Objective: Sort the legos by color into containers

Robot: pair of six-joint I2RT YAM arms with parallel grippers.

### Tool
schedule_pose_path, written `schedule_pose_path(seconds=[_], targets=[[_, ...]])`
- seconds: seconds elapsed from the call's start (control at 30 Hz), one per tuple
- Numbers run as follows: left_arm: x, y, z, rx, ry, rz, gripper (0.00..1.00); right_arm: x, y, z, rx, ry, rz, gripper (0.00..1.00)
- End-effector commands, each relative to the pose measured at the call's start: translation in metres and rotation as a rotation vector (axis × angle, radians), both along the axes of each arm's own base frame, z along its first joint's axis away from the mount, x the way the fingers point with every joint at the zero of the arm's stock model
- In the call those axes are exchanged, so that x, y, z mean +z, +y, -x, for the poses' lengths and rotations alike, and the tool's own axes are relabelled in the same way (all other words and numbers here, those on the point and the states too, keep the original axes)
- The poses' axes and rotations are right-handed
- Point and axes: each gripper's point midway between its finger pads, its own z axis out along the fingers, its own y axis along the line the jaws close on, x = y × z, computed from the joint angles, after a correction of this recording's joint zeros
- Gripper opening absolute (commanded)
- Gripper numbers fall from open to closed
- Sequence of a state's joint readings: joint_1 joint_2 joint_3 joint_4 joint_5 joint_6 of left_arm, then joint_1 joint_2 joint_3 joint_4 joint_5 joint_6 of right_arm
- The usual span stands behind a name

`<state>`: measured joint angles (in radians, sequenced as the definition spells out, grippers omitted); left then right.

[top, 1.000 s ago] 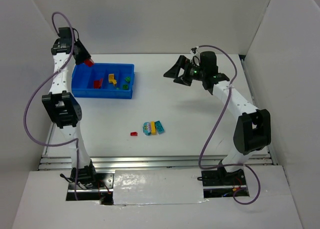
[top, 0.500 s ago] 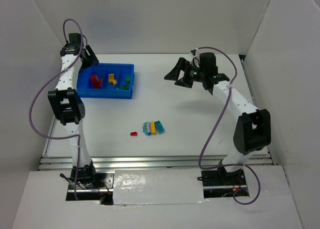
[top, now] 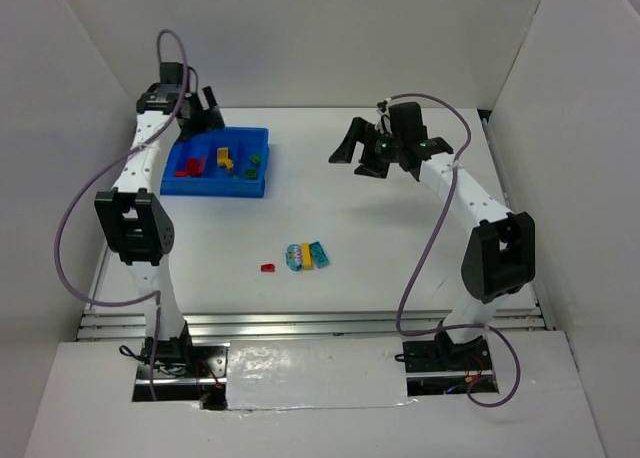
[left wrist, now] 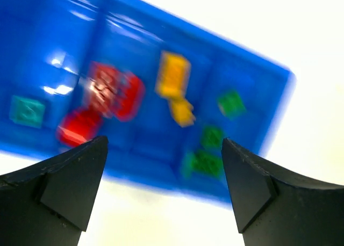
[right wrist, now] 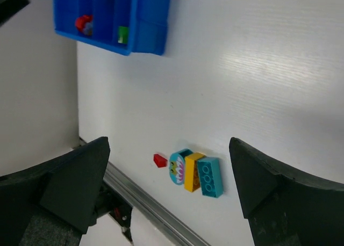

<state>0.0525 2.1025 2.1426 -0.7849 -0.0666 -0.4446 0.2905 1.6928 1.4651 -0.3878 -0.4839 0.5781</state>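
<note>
The small red lego is still outside the tray's section of red legos. My left gripper should next move back from the tray and down around the lego.
The blue tray stands at the back left. Its containers hold a cyan lego, red legos, yellow legos and green legos, each colour in its own compartment. My left gripper hovers over the tray's far edge, open and empty. On the table lie a small red lego, a round cyan piece, a yellow lego and a cyan lego. High at the back, my right gripper is open and empty.
White walls close in the table on the left, back and right. A metal rail runs along the near edge, just in front of the loose bricks. The arm bases stand below it.
My left gripper held a red lego a second ago. It has opened, the red lego now lies in the tray, and the gripper has moved right along the tray's back. The right arm barely shifted.
</note>
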Motion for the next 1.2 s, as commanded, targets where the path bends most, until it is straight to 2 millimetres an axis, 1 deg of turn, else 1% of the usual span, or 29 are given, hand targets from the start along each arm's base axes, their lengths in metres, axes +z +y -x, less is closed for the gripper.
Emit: schedule_pose_path(seconds=[0.0,0.03,0.07,0.1,0.13,0.17,0.2,0.27,0.3,0.33,0.37,0.4,0.47,0.5,0.57,0.7,0.8,0.83,0.93,1.0,1.03,1.07,1.1,1.17], targets=[[0.040,-0.092,0.045,-0.228,-0.028,-0.075,0.99,-0.014,-0.028,0.007,-0.120,0.060,0.132,1.00],[0.033,-0.099,0.057,-0.234,0.007,-0.114,0.99,-0.014,-0.032,0.010,-0.132,0.064,0.141,1.00],[0.013,-0.112,0.076,-0.275,0.079,-0.132,1.00,-0.016,-0.037,0.015,-0.143,0.081,0.155,1.00],[0.011,-0.137,0.099,-0.339,0.102,-0.147,1.00,-0.016,-0.041,0.018,-0.153,0.086,0.163,1.00],[0.002,-0.143,0.116,-0.359,0.140,-0.160,1.00,-0.014,-0.046,0.023,-0.163,0.085,0.166,1.00],[-0.026,-0.149,0.141,-0.388,0.224,-0.164,0.99,-0.015,-0.048,0.027,-0.161,0.092,0.170,1.00],[-0.023,-0.165,0.162,-0.436,0.221,-0.157,1.00,-0.015,-0.051,0.030,-0.164,0.092,0.170,1.00],[-0.037,-0.175,0.191,-0.453,0.271,-0.121,0.99,-0.013,-0.054,0.038,-0.165,0.087,0.162,1.00],[-0.047,-0.178,0.213,-0.469,0.314,-0.111,1.00,-0.013,-0.055,0.042,-0.166,0.082,0.156,1.00],[-0.051,-0.180,0.223,-0.467,0.339,-0.092,0.99,-0.013,-0.055,0.043,-0.165,0.082,0.153,1.00],[-0.057,-0.183,0.239,-0.447,0.394,-0.052,0.99,-0.013,-0.054,0.045,-0.162,0.081,0.144,1.00],[-0.056,-0.187,0.248,-0.444,0.410,-0.034,1.00,-0.015,-0.055,0.047,-0.160,0.088,0.142,1.00],[-0.060,-0.193,0.261,-0.438,0.447,0.000,0.99,-0.017,-0.052,0.050,-0.145,0.098,0.131,1.00],[-0.060,-0.200,0.268,-0.465,0.447,-0.003,0.99,-0.019,-0.052,0.053,-0.139,0.104,0.125,1.00],[-0.066,-0.200,0.275,-0.473,0.466,-0.028,0.99,-0.019,-0.049,0.055,-0.131,0.098,0.107,1.00],[-0.080,-0.198,0.290,-0.469,0.519,-0.014,0.99,-0.026,-0.043,0.062,-0.104,0.125,0.067,1.00],[-0.083,-0.200,0.296,-0.427,0.549,0.018,0.98,-0.023,-0.040,0.066,-0.091,0.120,0.057,1.00],[-0.084,-0.199,0.297,-0.374,0.559,0.030,0.98,-0.021,-0.041,0.066,-0.092,0.115,0.057,1.00],[-0.096,-0.196,0.299,-0.301,0.596,0.023,0.95,-0.019,-0.041,0.069,-0.093,0.107,0.051,1.00],[-0.109,-0.194,0.300,-0.291,0.619,0.007,0.94,-0.019,-0.041,0.070,-0.092,0.103,0.040,1.00],[-0.113,-0.198,0.295,-0.298,0.603,0.015,0.93,-0.018,-0.038,0.072,-0.081,0.105,0.033,1.00],[-0.122,-0.198,0.295,-0.296,0.622,0.011,0.92,-0.017,-0.038,0.073,-0.078,0.102,0.026,1.00],[-0.126,-0.200,0.295,-0.303,0.627,0.016,0.89,-0.016,-0.037,0.074,-0.076,0.100,0.023,1.00],[-0.137,-0.201,0.294,-0.299,0.632,0.021,0.88,-0.011,-0.036,0.076,-0.070,0.085,0.023,1.00]])
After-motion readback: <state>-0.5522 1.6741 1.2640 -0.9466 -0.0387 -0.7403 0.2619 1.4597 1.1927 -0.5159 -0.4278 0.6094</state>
